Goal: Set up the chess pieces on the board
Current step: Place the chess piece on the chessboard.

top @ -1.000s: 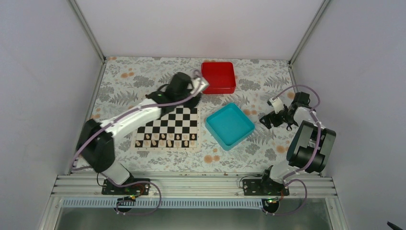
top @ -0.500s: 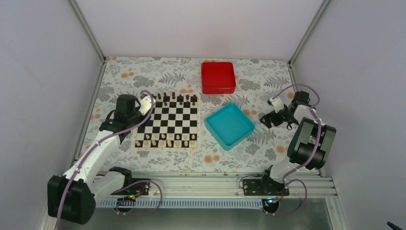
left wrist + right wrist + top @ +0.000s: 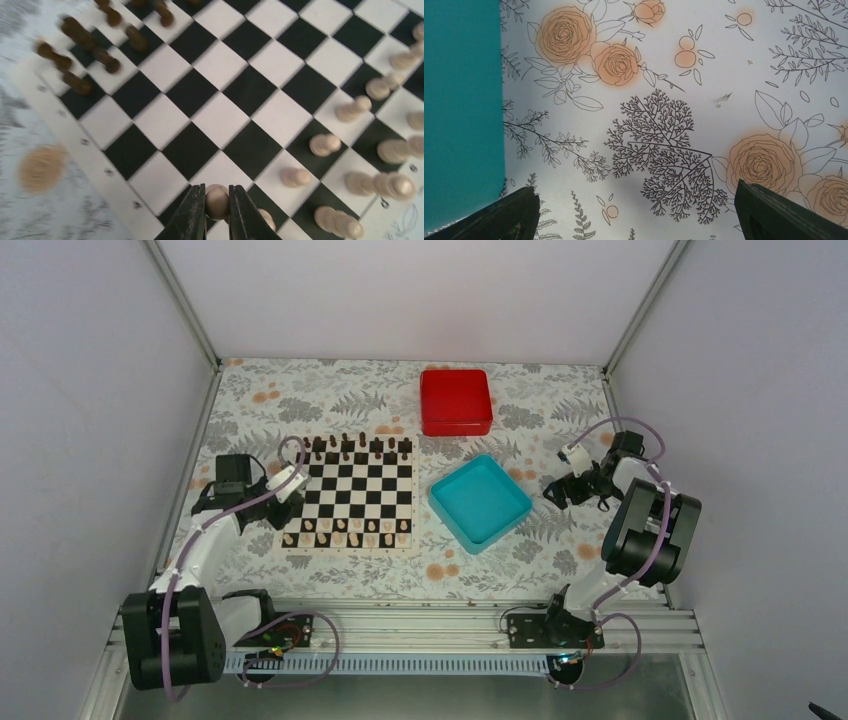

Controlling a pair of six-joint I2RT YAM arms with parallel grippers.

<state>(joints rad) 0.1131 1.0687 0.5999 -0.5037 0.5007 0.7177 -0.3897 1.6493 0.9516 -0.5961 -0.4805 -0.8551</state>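
Observation:
I will bring my left gripper down and back to release its cream piece on the empty end square of the pawn row (image 3: 292, 525), the only bare place.
The chequered board (image 3: 360, 495) lies left of centre. Cream chess pieces (image 3: 350, 530) stand along its near rows and dark brown pieces (image 3: 360, 447) along its far row. My left gripper (image 3: 283, 508) is at the board's near left corner. In the left wrist view it (image 3: 217, 207) is shut on a cream piece (image 3: 217, 200) just above the board (image 3: 220, 117), with other cream pieces (image 3: 325, 144) to the right and dark pieces (image 3: 75, 82) at the upper left. My right gripper (image 3: 560, 490) is open and empty over the floral cloth (image 3: 636, 215).
A teal tray (image 3: 480, 502) sits right of the board, and its wall fills the left edge of the right wrist view (image 3: 459, 100). A red box (image 3: 456, 401) stands at the back. White walls enclose the floral table.
My left arm has swung from the board's far edge near the red box back to the left, and now hangs over the board's near left corner. The right arm has not moved.

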